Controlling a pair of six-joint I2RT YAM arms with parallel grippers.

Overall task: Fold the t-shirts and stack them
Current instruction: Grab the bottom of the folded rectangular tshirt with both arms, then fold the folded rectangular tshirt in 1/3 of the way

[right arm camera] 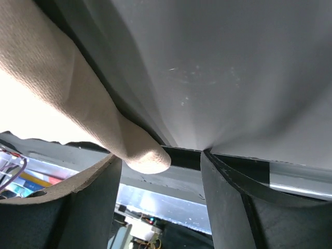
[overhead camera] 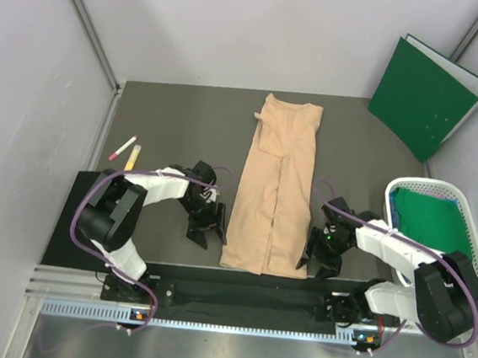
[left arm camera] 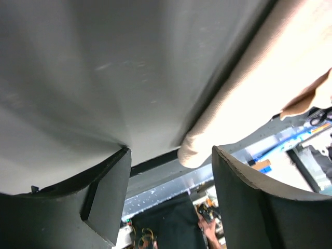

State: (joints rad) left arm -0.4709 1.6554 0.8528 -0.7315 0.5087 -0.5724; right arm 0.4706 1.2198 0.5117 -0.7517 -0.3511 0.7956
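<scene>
The folded t-shirt's near corner [overhead camera: 302,271] [right arm camera: 149,157] sticks in next to only one gripper finger, so my right gripper will move toward the t-shirt next and close on its fold.
A pale peach-beige t-shirt [overhead camera: 272,191] lies folded lengthwise into a long strip on the dark table, its hem at the near edge. My left gripper [overhead camera: 204,229] is low at the strip's near left corner. In the left wrist view the gripper [left arm camera: 170,151] is open and the rolled shirt corner [left arm camera: 199,150] sits between its fingers. My right gripper [overhead camera: 314,261] is low at the near right corner. In the right wrist view it [right arm camera: 161,155] is open with the shirt corner [right arm camera: 142,155] between its fingers. A dark green shirt [overhead camera: 431,221] and a blue one [overhead camera: 394,213] lie in the basket.
A white laundry basket [overhead camera: 467,203] stands at the right edge. A stiff green folder [overhead camera: 425,95] leans at the back right. A pink marker [overhead camera: 122,147] and a yellow one [overhead camera: 134,155] lie at the left. The table's front rail [overhead camera: 236,297] runs just in front of both grippers.
</scene>
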